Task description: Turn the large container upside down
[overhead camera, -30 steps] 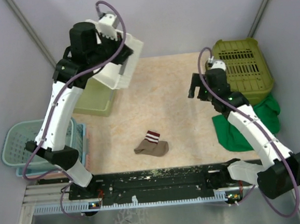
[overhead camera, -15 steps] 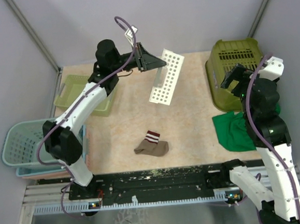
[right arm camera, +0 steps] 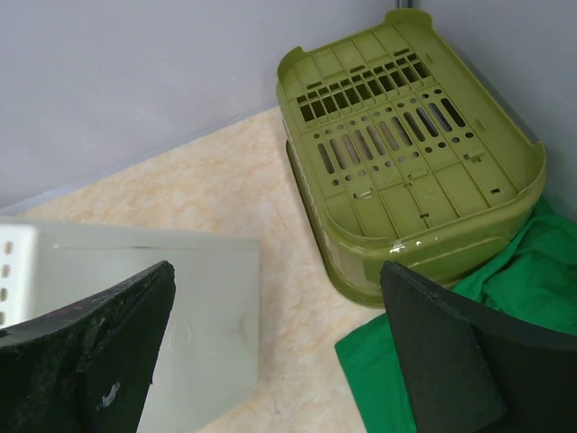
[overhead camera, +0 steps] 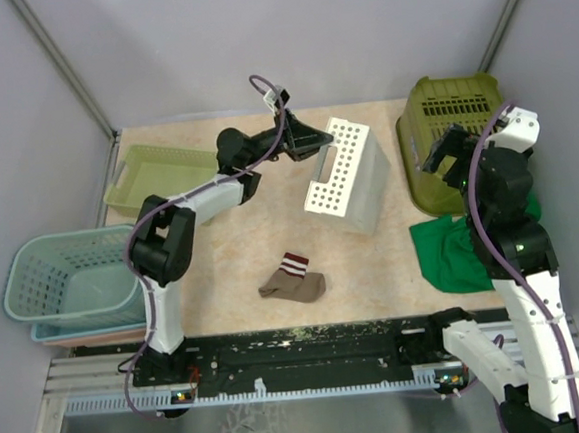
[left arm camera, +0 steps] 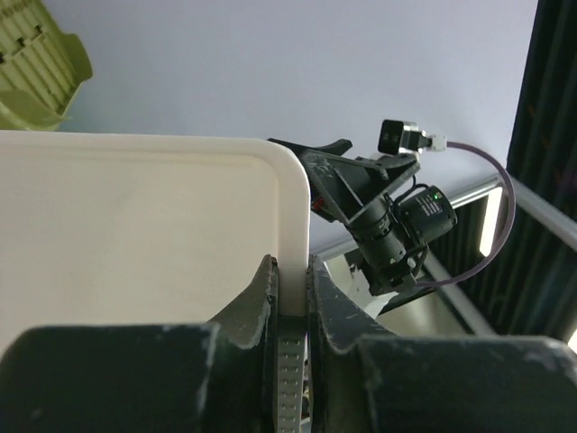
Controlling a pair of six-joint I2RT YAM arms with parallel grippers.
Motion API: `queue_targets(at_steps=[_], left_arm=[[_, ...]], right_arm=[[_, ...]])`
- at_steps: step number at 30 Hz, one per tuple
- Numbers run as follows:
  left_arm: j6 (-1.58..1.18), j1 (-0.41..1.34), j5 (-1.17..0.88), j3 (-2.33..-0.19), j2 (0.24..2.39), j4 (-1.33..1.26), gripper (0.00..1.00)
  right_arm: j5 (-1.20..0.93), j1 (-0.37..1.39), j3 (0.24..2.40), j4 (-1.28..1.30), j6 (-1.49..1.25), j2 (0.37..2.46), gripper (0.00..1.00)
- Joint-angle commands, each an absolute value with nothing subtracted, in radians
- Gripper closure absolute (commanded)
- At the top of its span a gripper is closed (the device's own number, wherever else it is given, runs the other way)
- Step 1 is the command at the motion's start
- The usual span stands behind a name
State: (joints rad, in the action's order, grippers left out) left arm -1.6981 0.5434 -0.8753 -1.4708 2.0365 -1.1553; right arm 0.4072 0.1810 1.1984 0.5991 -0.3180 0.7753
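Note:
The container (overhead camera: 347,177) is tilted, so my left gripper should next move down and to the left in the top view, toward the bare tabletop by the tray, and let go.
The large white perforated container (overhead camera: 347,177) is at mid-table, tilted, with its plain base facing up and to the right. My left gripper (overhead camera: 314,139) is shut on its upper rim. In the left wrist view the fingers (left arm camera: 270,293) pinch the white wall (left arm camera: 135,225). I cannot tell whether its lower edge touches the table. My right gripper (overhead camera: 443,156) is open and empty, raised over the left edge of an upside-down olive basket (overhead camera: 459,138). The right wrist view shows the white base (right arm camera: 162,307) below left and the olive basket (right arm camera: 406,153).
A green cloth (overhead camera: 458,253) lies in front of the olive basket. A striped sock (overhead camera: 292,278) lies at mid-front. A light green tray (overhead camera: 161,174) sits at the back left, and a blue basket (overhead camera: 69,284) at the left edge. Grey walls enclose the table.
My left arm swung the white container from high at the back left to mid-table and lowered it, turning it base-up. My right arm rose and drew back over the olive basket.

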Motion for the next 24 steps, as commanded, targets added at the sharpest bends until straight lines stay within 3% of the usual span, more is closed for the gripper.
queue_targets(at_steps=[1,7,8,10,12,14,19,21,24], left_arm=[[-1.863,0.541,-0.82,-1.438,2.083,-1.388,1.0],[-1.94,0.49,-0.797,-1.341,2.161,-1.506,1.0],[-1.93,0.476,-0.804,-1.328,2.166,-1.498,0.96],[-1.867,0.434,-0.84,-1.301,2.166,-1.445,0.83],[-1.786,0.397,-0.876,-1.274,2.153,-1.346,0.59],[-1.693,0.362,-0.903,-1.251,2.131,-1.213,0.44],[-1.407,0.288,-0.941,-1.242,2.052,-0.846,0.23],[-1.22,0.27,-0.918,-1.272,2.014,-0.587,0.09],[-0.898,0.265,-0.797,-1.41,1.984,-0.127,0.02]], right_arm=[[0.386,0.179,1.207,0.588,-0.324,0.777,0.04],[0.367,0.179,1.189,0.591,-0.325,0.772,0.04],[0.362,0.179,1.185,0.591,-0.325,0.772,0.04],[0.355,0.178,1.177,0.594,-0.324,0.773,0.04],[0.347,0.179,1.169,0.594,-0.326,0.775,0.04],[0.332,0.179,1.155,0.592,-0.329,0.774,0.04],[0.271,0.179,1.11,0.584,-0.339,0.795,0.04],[0.213,0.178,1.088,0.58,-0.35,0.814,0.04],[0.114,0.179,1.057,0.586,-0.375,0.859,0.04]])
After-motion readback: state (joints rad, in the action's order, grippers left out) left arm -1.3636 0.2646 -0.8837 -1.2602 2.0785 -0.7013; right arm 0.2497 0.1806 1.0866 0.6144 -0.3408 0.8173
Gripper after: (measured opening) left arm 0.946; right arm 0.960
